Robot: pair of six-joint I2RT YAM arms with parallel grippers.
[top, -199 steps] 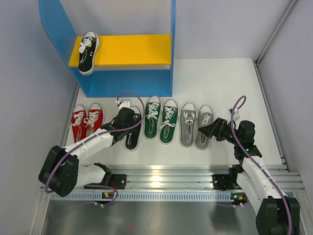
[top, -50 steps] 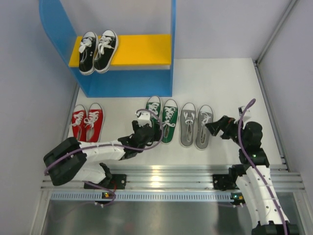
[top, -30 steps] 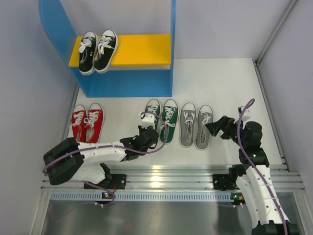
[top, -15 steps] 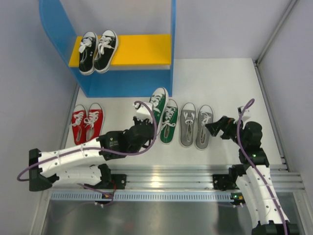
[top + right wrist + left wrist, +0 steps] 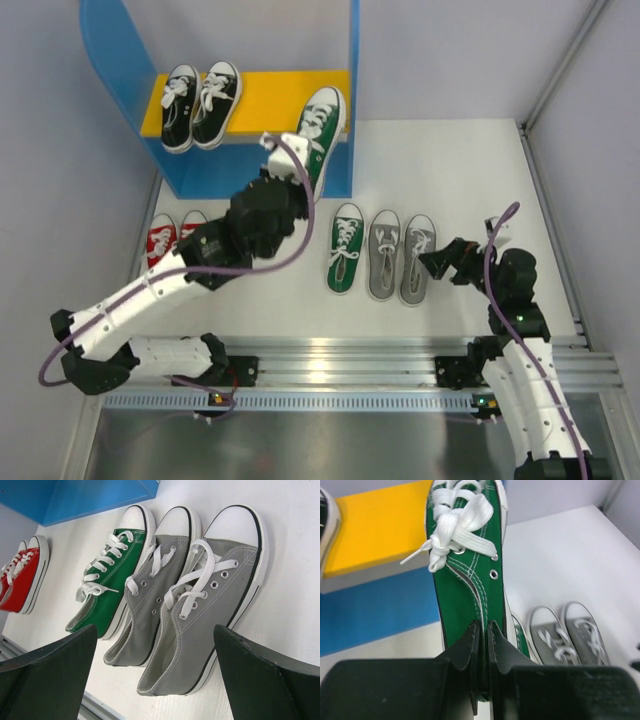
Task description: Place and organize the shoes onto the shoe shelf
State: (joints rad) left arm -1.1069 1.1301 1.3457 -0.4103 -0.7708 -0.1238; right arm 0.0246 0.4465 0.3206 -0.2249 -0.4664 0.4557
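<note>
The yellow board (image 5: 270, 100) is free beside the black pair (image 5: 200, 104), so the left gripper moves the green shoe outward toward that pair next, then down onto the board.
My left gripper (image 5: 482, 626) is shut on the heel side wall of a green shoe (image 5: 465, 575). It holds the green shoe (image 5: 320, 118) in the air, toe over the right part of the shoe shelf's yellow board (image 5: 270, 100). The black pair (image 5: 200, 104) stands on that board at the left. On the table lie the other green shoe (image 5: 345, 247) and the grey pair (image 5: 400, 257). The red pair (image 5: 160, 240) is partly hidden by my left arm. My right gripper (image 5: 440, 262) is open and hovers at the heel of the right grey shoe (image 5: 215, 595).
The shelf's blue front panel (image 5: 250, 170) and tall blue side panels (image 5: 354, 60) stand at the back left. Grey walls close in on both sides. An aluminium rail (image 5: 340, 360) runs along the near edge by the arm bases.
My left arm has lifted the left green shoe off the table and carried it up and away to the shelf's yellow board. The right arm has not moved.
</note>
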